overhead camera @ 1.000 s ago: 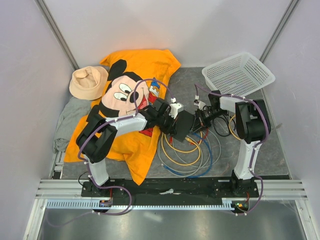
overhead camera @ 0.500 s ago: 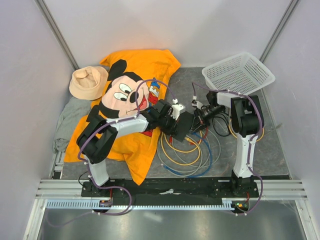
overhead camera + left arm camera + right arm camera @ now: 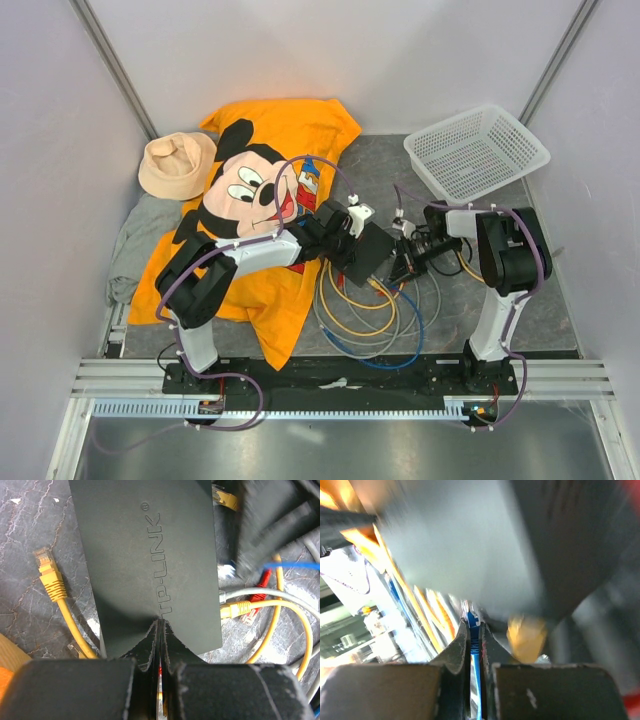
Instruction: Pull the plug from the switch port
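Observation:
I should next use my right gripper to pull the blue plug up from the switch's edge, away to the right in the top view, and then let go of it.
The switch (image 3: 374, 250), a flat matte-black box (image 3: 145, 555) with black embossed lettering, lies mid-table with coloured cables along its right edge. My left gripper (image 3: 347, 243) is shut, its tips (image 3: 160, 624) resting on the switch's near end. My right gripper (image 3: 408, 258) is shut (image 3: 474, 622) on a blue plug (image 3: 473, 630) whose tip is at the switch's blurred edge (image 3: 470, 545). Blur hides whether the plug sits in a port. A yellow plug (image 3: 235, 609) is in the same edge.
A loose yellow plug (image 3: 47, 567) lies left of the switch. Coiled yellow, blue and grey cables (image 3: 370, 320) lie in front of it. An orange printed shirt (image 3: 270, 150), a beige hat (image 3: 178, 165) and grey cloth (image 3: 135, 245) fill the left; a white mesh basket (image 3: 415, 150) stands back right.
My right gripper has swung slightly nearer along the switch's right edge. The switch has shifted slightly right and the cable coil has slid toward the near edge. The left gripper stays shut.

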